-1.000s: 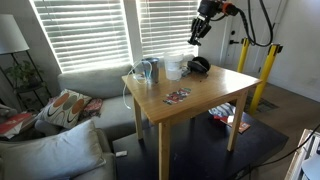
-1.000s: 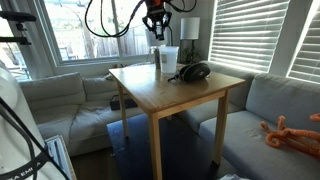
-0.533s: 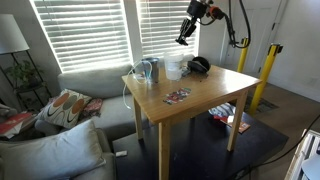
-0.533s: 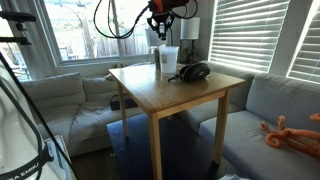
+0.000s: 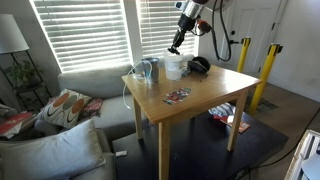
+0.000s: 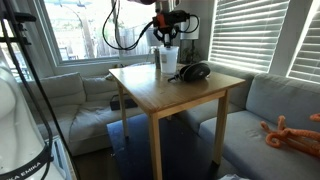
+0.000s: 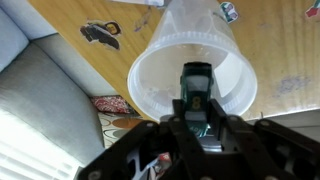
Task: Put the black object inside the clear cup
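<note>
My gripper is holding the black object over the clear cup's opening already, so it will move down a little toward the clear cup's opening [image 5: 174,57] [image 7: 166,78] and release the object there.
The clear cup [image 5: 173,68] stands at the table's far edge and also shows in the other exterior view [image 6: 168,60]. My gripper [image 5: 174,47] hangs just above it in both exterior views [image 6: 167,40]. In the wrist view the cup [image 7: 200,30] opens wide below me. My gripper [image 7: 196,112] is shut on the small dark green object [image 7: 196,82], which sits over the cup's mouth. I cannot tell whether the object is above the rim or just inside it.
Black headphones [image 5: 199,65] lie beside the cup. A blue-tinted jug [image 5: 148,70] stands on its other side. A flat patterned item [image 5: 177,96] lies mid-table on the wooden table [image 5: 215,92]. A couch [image 5: 90,85] and window blinds are behind.
My arm has swung sideways from above the headphones to above the clear cup and dropped lower, carrying the dark green object.
</note>
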### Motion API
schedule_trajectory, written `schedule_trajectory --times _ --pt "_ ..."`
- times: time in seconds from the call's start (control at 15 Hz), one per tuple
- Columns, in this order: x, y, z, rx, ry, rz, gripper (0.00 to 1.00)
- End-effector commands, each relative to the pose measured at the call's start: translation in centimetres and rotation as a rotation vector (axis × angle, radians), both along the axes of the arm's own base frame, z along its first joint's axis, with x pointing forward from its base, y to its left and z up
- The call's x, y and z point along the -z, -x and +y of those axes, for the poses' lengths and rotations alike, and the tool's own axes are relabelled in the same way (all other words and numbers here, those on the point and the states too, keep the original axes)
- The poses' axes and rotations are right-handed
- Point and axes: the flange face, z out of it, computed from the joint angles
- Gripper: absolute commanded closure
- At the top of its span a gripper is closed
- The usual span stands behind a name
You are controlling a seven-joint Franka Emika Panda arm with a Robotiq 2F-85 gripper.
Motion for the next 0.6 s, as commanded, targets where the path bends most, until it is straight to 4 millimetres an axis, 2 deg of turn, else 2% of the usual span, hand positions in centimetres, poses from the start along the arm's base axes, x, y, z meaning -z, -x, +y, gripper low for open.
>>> schedule_trajectory --times 0.0,0.53 --pt "1.2 -1.1 0.2 0.04 -0.012 0.032 0.93" --pt "4.2 -1.8 0.7 0.064 0.039 0.082 0.93"
